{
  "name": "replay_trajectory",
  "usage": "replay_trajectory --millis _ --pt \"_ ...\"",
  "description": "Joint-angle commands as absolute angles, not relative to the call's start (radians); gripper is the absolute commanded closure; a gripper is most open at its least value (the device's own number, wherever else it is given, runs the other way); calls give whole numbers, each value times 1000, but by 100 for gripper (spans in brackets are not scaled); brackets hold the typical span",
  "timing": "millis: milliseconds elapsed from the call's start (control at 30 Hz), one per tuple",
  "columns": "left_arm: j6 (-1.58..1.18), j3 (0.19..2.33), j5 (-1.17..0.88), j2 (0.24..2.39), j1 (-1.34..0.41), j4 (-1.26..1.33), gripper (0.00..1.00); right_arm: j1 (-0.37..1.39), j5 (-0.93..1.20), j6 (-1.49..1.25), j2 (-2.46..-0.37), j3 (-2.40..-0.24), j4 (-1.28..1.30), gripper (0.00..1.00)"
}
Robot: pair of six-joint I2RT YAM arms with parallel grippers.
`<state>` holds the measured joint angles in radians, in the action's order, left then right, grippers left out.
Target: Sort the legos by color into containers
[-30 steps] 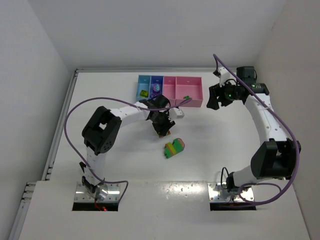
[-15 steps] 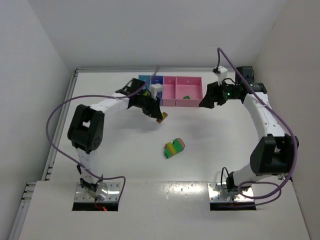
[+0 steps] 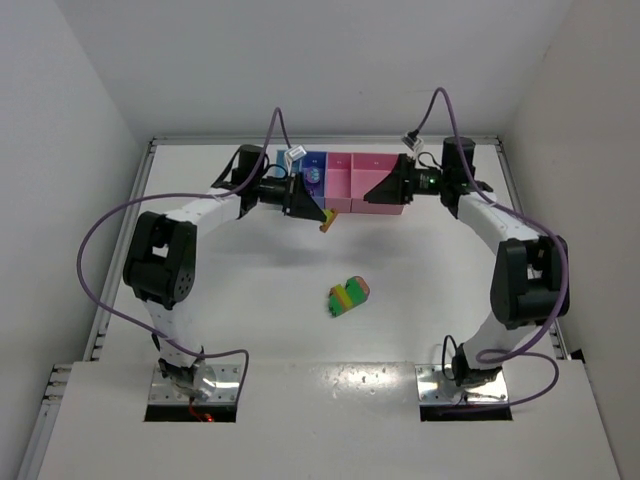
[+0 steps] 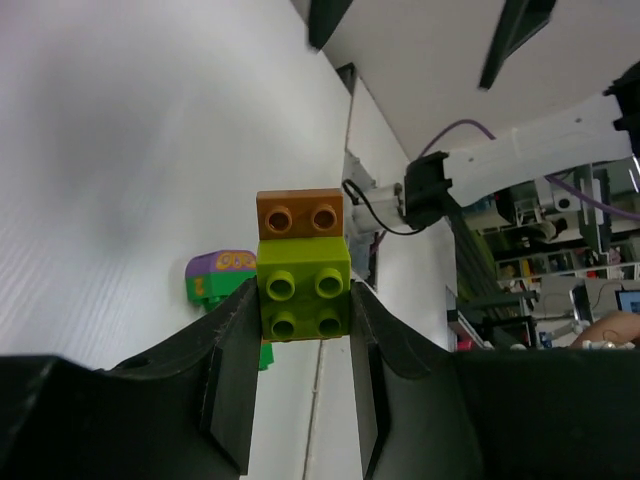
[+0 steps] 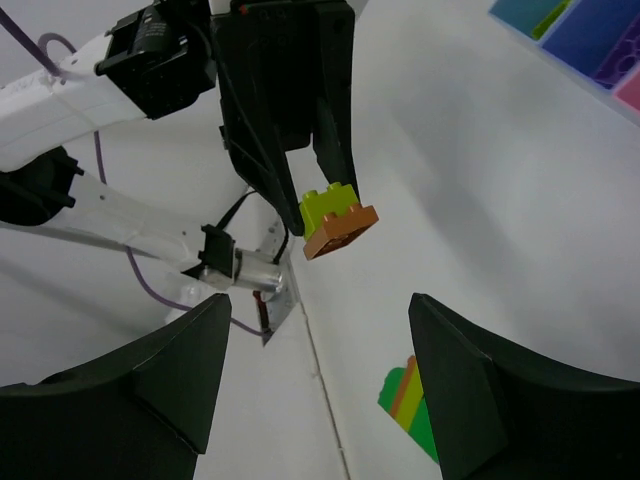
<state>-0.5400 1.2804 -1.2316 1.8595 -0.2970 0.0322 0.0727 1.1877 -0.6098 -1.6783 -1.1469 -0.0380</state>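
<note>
Once my right gripper has taken the brown brick off, my left gripper needs to swing outward, turn its fingers down over the light blue bin and let go of its lime-green brick, because a lime-green brick shows in that bin.
My left gripper [image 3: 318,215] is shut on a small clump of a lime-green brick [image 4: 303,298] with an orange brick [image 4: 299,214] stuck to it, held in the air just in front of the row of bins [image 3: 340,186]. The held clump also shows in the right wrist view [image 5: 338,218]. A striped multicoloured clump [image 3: 348,295] lies on the table, and shows in the left wrist view [image 4: 224,278] and the right wrist view [image 5: 408,400]. My right gripper [image 3: 378,190] is open and empty over the wider pink bin [image 3: 394,196].
The light blue and blue-purple bins [image 5: 592,30] hold small bricks. White walls enclose the table [image 3: 230,300] on three sides. A raised rail [image 3: 125,240] runs along the left edge.
My left gripper has lifted the lime-and-orange clump higher. My right gripper has swung left from beside the bins to over the wider pink bin.
</note>
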Motion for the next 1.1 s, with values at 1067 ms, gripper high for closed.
replay_trajectory --millis 1067 --pt "-549 1440 -1365 1871 -319 11 80 265 1279 -695 -1825 -1295 -202 51"
